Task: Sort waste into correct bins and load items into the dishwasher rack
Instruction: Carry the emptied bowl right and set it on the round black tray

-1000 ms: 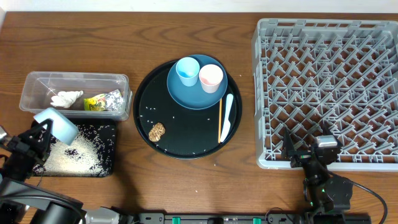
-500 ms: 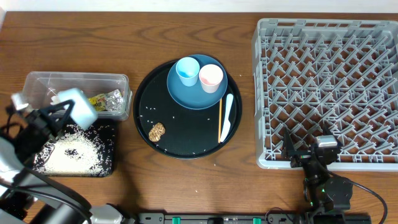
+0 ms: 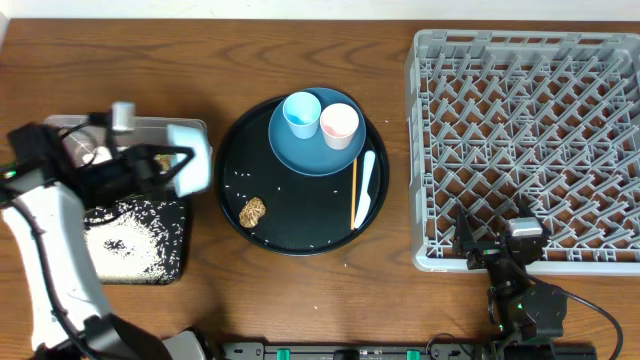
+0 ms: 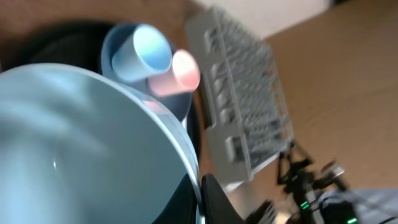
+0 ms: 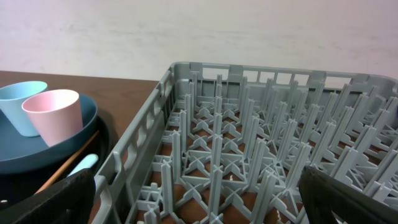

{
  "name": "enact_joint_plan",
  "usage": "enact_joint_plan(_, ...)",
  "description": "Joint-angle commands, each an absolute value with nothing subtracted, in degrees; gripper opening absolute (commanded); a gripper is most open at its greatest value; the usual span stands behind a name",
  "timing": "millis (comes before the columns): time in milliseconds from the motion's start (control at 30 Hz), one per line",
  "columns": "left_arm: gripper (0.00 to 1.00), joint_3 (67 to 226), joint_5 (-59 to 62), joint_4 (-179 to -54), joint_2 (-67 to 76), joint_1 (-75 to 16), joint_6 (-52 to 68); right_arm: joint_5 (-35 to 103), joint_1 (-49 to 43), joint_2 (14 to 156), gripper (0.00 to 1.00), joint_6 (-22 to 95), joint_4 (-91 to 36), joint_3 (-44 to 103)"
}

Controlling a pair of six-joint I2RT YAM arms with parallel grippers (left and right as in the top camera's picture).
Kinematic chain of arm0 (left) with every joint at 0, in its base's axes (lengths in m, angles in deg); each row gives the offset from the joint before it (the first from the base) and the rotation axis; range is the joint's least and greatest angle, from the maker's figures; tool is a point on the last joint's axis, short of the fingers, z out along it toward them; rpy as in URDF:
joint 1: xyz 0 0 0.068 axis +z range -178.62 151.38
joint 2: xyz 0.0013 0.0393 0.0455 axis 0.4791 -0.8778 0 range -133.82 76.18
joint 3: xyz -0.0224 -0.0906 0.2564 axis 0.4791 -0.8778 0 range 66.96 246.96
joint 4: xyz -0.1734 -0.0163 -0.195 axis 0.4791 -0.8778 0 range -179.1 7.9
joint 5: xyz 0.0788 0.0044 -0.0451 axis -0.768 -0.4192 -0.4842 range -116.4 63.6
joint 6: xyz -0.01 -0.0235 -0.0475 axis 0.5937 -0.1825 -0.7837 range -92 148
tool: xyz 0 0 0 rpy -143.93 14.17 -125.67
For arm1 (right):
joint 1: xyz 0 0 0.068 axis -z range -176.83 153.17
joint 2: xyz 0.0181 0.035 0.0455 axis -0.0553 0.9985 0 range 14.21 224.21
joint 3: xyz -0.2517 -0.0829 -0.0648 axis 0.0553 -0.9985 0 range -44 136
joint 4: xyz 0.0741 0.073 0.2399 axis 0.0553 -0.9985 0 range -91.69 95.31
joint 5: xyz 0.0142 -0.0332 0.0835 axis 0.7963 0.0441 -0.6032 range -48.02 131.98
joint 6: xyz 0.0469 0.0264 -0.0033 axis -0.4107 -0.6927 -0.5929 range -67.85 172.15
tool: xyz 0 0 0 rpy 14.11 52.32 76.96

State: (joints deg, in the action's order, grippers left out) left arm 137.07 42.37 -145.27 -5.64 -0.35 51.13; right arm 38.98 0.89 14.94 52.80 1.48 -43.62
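The left gripper will next carry the bowl (image 3: 192, 160) over the round tray, lower it and release it between the food piece and the chopstick, because that part of the round tray is open.
My left gripper (image 3: 172, 164) is shut on the rim of the pale-blue bowl (image 3: 192, 160) and holds it above the right end of the clear tub (image 3: 60, 128), beside the round tray. In the left wrist view the bowl (image 4: 74, 137) fills the left, with the fingers (image 4: 200, 199) pinching its rim. The black rectangular tray (image 3: 170, 262) holds a heap of white rice (image 3: 125, 248). The dark-blue plate (image 3: 312, 152) carries the light-blue cup (image 3: 301, 113) and pink cup (image 3: 339, 125). The white knife (image 3: 365, 190), chopstick (image 3: 354, 190) and brown food piece (image 3: 252, 211) lie nearby. My right gripper (image 3: 492, 237) is open at the front edge of the grey rack (image 3: 530, 130).
The large round black tray (image 3: 300, 225) holds the plate, utensils, food piece and scattered rice grains (image 3: 240, 178). My left arm hides most of the tub's contents; a bit of yellow wrapper (image 3: 158, 157) shows. The right wrist view shows the rack's pegs (image 5: 249, 155) and both cups.
My left gripper has carried the bowl up and to the right, from over the black rectangular tray to the tub's right end. The right arm has not moved.
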Motion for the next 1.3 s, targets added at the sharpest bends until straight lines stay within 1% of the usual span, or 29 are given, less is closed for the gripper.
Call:
enact_joint_plan(0, 0.06, 138.3, 30.9, -143.9, -3.0, -6.6, 44.4, 39.2, 0.6, 14.9, 0.99, 53.3, 1.2, -43.7)
enact_joint_plan(133, 0.06, 138.3, 22.5, -141.8, -1.8, -15.1, 40.6, 39.2, 0.6, 14.9, 0.99, 53.3, 1.2, -43.7)
enact_joint_plan(267, 0.06, 138.3, 18.2, -140.2, -1.7, -23.4, 39.6, 39.2, 0.6, 14.9, 0.99, 53.3, 1.2, -43.7)
enact_joint_plan(467, 0.06, 137.8, 7.7, -138.7, -1.7, -35.4, 36.2, 39.2, 0.6, 14.9, 0.99, 53.3, 1.2, -43.7)
enact_joint_plan(867, 0.06, 134.9, -11.9, -136.5, -2.2, -55.8, 25.4, 39.2, 0.6, 14.9, 0.99, 53.3, 1.2, -43.7)
enact_joint_plan(1100, 0.06, 134.7, -18.0, -135.0, -3.8, -61.8, 21.3, 39.2, 0.6, 14.9, 0.99, 53.3, 1.2, -43.7)
enact_joint_plan(1267, 0.06, 134.7, -20.1, -134.2, -7.3, -63.8, 19.2, 39.1, 0.6, 14.9, 0.99, 53.3, 1.2, -43.7)
